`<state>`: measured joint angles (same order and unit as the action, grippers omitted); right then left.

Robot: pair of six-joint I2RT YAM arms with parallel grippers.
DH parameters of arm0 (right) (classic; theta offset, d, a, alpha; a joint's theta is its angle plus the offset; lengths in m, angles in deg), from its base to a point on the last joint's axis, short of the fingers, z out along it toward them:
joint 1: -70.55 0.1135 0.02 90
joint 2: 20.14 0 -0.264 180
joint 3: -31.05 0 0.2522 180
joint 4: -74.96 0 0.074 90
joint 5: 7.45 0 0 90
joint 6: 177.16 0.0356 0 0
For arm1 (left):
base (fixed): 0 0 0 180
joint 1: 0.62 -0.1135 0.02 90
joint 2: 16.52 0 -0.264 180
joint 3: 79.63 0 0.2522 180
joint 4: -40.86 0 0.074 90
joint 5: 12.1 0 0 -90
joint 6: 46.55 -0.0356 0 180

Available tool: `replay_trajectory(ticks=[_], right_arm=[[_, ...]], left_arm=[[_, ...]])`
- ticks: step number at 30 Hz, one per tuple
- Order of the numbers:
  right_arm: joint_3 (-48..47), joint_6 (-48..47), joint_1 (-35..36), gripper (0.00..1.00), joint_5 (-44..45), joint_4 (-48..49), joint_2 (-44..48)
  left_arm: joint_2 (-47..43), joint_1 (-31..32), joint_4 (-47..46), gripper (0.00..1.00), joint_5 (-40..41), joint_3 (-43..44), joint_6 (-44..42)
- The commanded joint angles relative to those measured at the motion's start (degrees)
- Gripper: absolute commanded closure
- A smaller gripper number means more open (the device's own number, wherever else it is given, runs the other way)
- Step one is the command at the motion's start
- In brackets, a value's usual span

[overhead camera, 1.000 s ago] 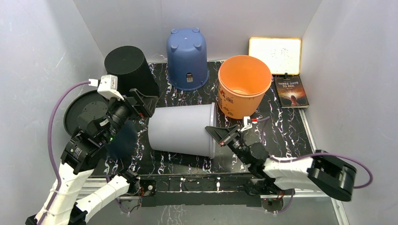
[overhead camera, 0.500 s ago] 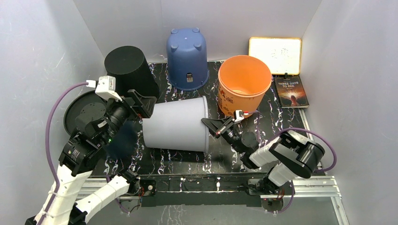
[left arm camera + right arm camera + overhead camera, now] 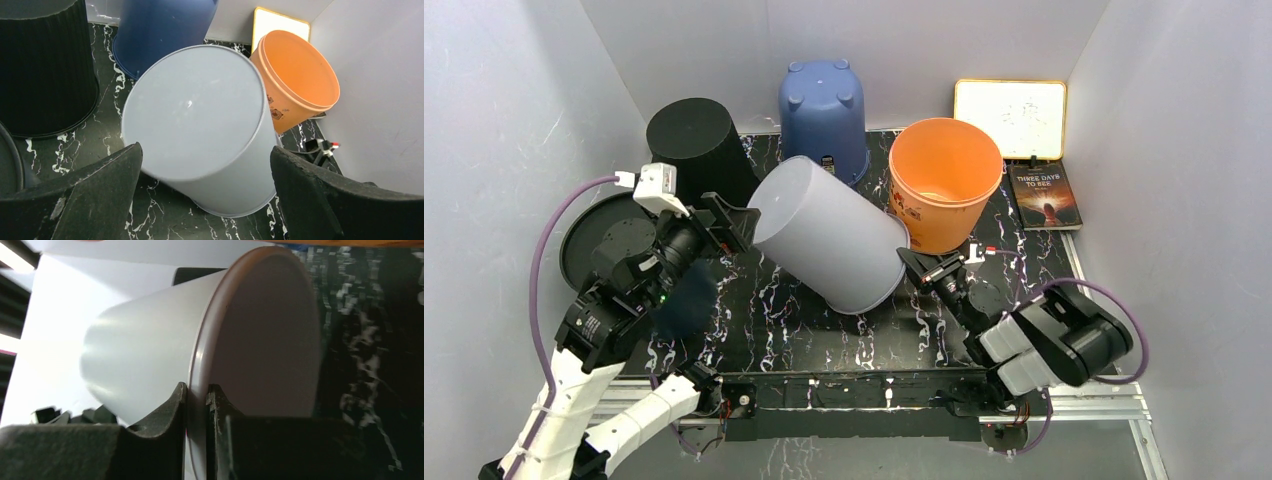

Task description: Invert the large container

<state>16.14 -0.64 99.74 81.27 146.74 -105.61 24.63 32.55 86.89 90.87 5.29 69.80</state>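
Observation:
My right gripper will tilt down, lower the container's held rim onto the marbled table below and then let go of it, because the container (image 3: 829,235) still leans with this side of it raised.
The large grey container (image 3: 829,235) is tilted, its closed bottom up and to the left, its open mouth down toward the right. My right gripper (image 3: 908,262) is shut on its rim (image 3: 197,390), one finger outside the wall and one inside. The mouth's lower edge is close to the black marbled table (image 3: 774,330); I cannot tell if it touches. My left gripper (image 3: 734,222) is open, its fingers (image 3: 90,195) wide apart just left of the container's bottom (image 3: 192,107), not touching it.
A black bucket (image 3: 699,145) and a blue bucket (image 3: 824,120) stand upside down at the back. An orange bucket (image 3: 944,180) stands upright right behind the container's mouth. A whiteboard (image 3: 1010,117) and a book (image 3: 1045,195) lie at back right. A dark open bucket stands upright at left.
The grey container lay on its side a second ago. My right gripper has swung its rim rightward and down, and the closed bottom has risen toward the back left. The left arm barely moved.

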Motion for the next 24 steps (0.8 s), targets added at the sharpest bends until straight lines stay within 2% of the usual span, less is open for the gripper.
replay_trajectory(ticks=[1,4,8,12,15,19,24], right_arm=[[12.3,-11.1,-0.1,1.00,-5.4,-8.4,6.8],[11.3,-15.0,-0.1,1.00,-4.7,-20.2,15.8],[5.6,-22.1,-0.1,1.00,-1.0,-45.8,29.6],[3.6,-24.2,-0.1,1.00,6.1,-61.0,36.7],[4.7,-23.3,-0.1,1.00,5.9,-62.0,35.6],[5.4,-21.5,-0.1,0.88,4.7,-59.4,28.4],[3.0,-21.3,-0.1,0.84,4.8,-58.5,21.0]], left_arm=[[-0.3,-0.2,-1.4,0.02,0.2,-1.2,-0.4],[-0.7,-0.2,-1.4,0.02,0.4,-1.6,-0.3],[-0.8,-0.2,-2.2,0.02,0.1,-2.7,0.2],[-0.9,-0.2,-3.0,0.02,-0.6,-3.8,0.8],[-1.1,-0.2,-3.4,0.02,-0.8,-4.3,1.1],[-1.1,-0.2,-3.2,0.02,-1.0,-4.3,1.3],[-1.5,-0.2,-2.4,0.02,-0.6,-3.9,1.3]])
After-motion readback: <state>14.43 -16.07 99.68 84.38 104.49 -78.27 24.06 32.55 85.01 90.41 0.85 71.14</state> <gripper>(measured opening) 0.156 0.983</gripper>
